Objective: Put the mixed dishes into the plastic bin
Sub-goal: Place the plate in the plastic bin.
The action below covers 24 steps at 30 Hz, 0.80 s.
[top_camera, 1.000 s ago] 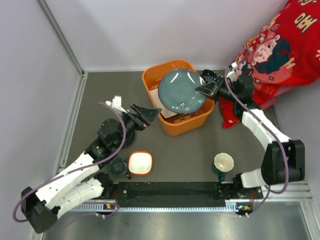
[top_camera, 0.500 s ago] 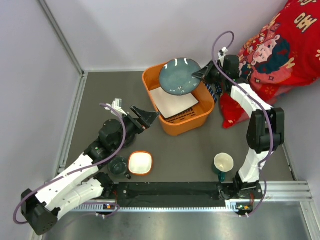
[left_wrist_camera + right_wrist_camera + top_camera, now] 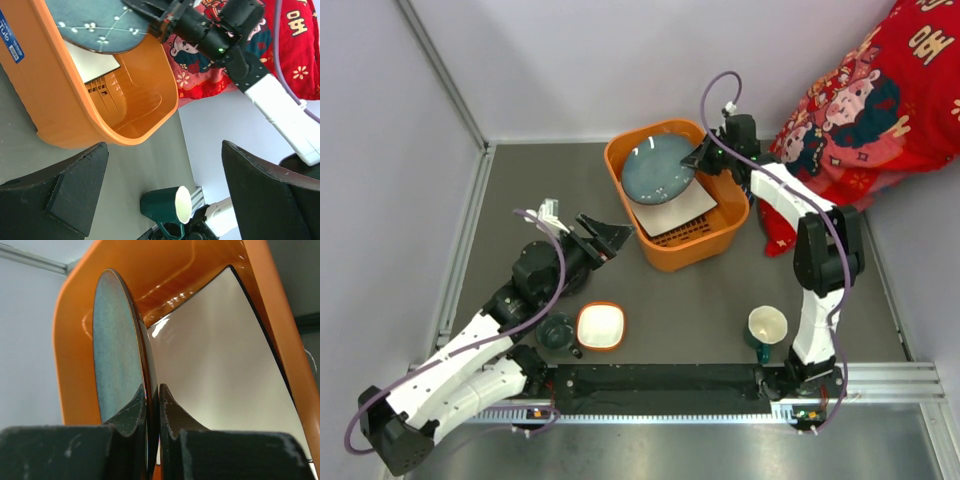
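My right gripper lowers the round plate, still above the white square plate point(image 3: 685, 208) point(image 3: 225, 365) in the bin, onto it next and releases the round plate's rim.
The orange plastic bin point(image 3: 688, 250) stands at the back centre and holds the white square plate point(image 3: 685, 208). My right gripper point(image 3: 698, 156) is shut on the rim of the round blue-grey plate point(image 3: 655, 170), which is tilted low inside the bin over the white plate. In the right wrist view the fingers pinch the plate's edge point(image 3: 120, 340) above the white plate point(image 3: 225, 365). My left gripper point(image 3: 607, 236) is open and empty, left of the bin. The orange bowl point(image 3: 600, 325), the dark teal cup point(image 3: 556, 332) and the mug point(image 3: 767, 325), cream inside, stand near the front.
A red patterned cloth point(image 3: 860, 90) lies at the back right, beside the bin. The left wrist view shows the bin wall point(image 3: 65, 110), the mug point(image 3: 167, 205) on its side of view, and the right arm point(image 3: 270, 100). Grey walls close the left and back.
My right gripper has carried the blue-grey plate left and down, from above the bin's right rim into the bin over the white plate. The left arm has hardly moved.
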Tool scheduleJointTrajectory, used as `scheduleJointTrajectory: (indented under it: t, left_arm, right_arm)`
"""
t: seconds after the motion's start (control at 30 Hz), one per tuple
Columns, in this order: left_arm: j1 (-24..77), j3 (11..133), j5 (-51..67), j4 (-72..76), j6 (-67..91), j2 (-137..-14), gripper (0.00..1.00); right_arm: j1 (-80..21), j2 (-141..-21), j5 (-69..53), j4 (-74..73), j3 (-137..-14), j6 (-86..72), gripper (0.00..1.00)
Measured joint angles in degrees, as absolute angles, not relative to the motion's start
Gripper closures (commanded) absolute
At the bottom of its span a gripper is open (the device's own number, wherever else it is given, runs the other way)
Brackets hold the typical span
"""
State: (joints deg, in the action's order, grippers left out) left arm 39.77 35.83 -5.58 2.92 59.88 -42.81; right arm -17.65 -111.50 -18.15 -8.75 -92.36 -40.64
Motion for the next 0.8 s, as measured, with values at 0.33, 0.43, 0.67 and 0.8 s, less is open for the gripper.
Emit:
scheduleJointTrajectory:
  t: [0.33,0.43,0.67,0.8]
  left_arm:
    - [39.62,35.83,-6.52,1.69,59.9,-40.86,0.01]
    - [39.51,35.83,-6.74,1.61,59.9,-40.73,0.01]
    - [39.4,35.83,-6.87,1.19,59.9,-40.71,0.01]
    - [39.4,35.83,-6.87,1.17,59.92,-40.64,0.01]
  right_arm:
    - [-18.83,-116.14,-12.38,-9.02,-92.36,-41.28,1.0]
    - [-19.09,-116.88,-10.96,-8.88,-92.36,-41.56,1.0]
    - [-19.66,-117.3,-9.34,-8.38,-92.36,-42.15,1.0]
    - [-20.12,-117.64,-8.6,-8.12,-92.38,-42.13,1.0]
